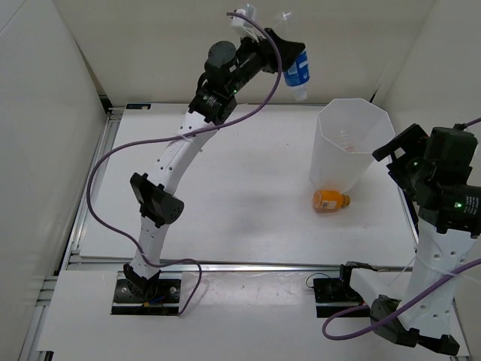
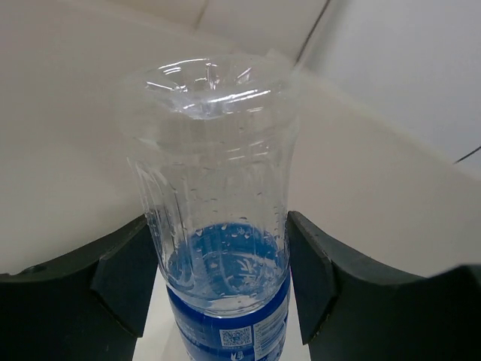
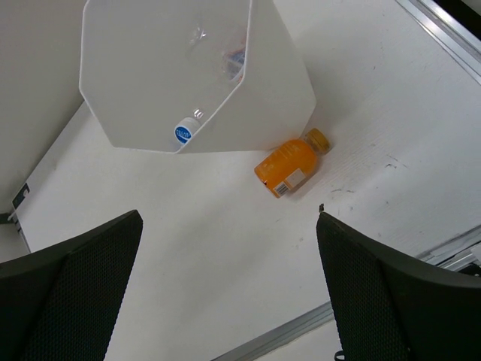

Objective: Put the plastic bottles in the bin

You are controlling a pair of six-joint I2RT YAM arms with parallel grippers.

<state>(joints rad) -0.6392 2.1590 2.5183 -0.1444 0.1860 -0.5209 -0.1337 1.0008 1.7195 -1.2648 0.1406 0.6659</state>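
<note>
I need to carry the bottle over to the bin and release it, as the bin's opening (image 1: 355, 125) is below my left gripper and to its right in the top view.
My left gripper (image 1: 291, 56) is raised high at the back, left of the bin, and shut on a clear bottle with a blue label (image 1: 299, 74). In the left wrist view the black fingers (image 2: 120, 271) press both sides of that bottle (image 2: 218, 226), its base pointing up and toward the camera. The translucent white bin (image 1: 338, 162) stands upright at the right. The orange bottle (image 1: 331, 200) lies on its side against the bin's near foot. My right gripper (image 1: 392, 158) is open and empty just right of the bin. In the right wrist view it (image 3: 229, 263) hovers above the orange bottle (image 3: 289, 167) and the bin (image 3: 278, 83), which holds bottles, one with a blue-topped cap (image 3: 184, 131).
White walls enclose the table on the left, back and right. A metal rail (image 1: 240, 265) runs along the table's near edge. The left arm's purple cable (image 1: 98, 173) loops over the left side.
</note>
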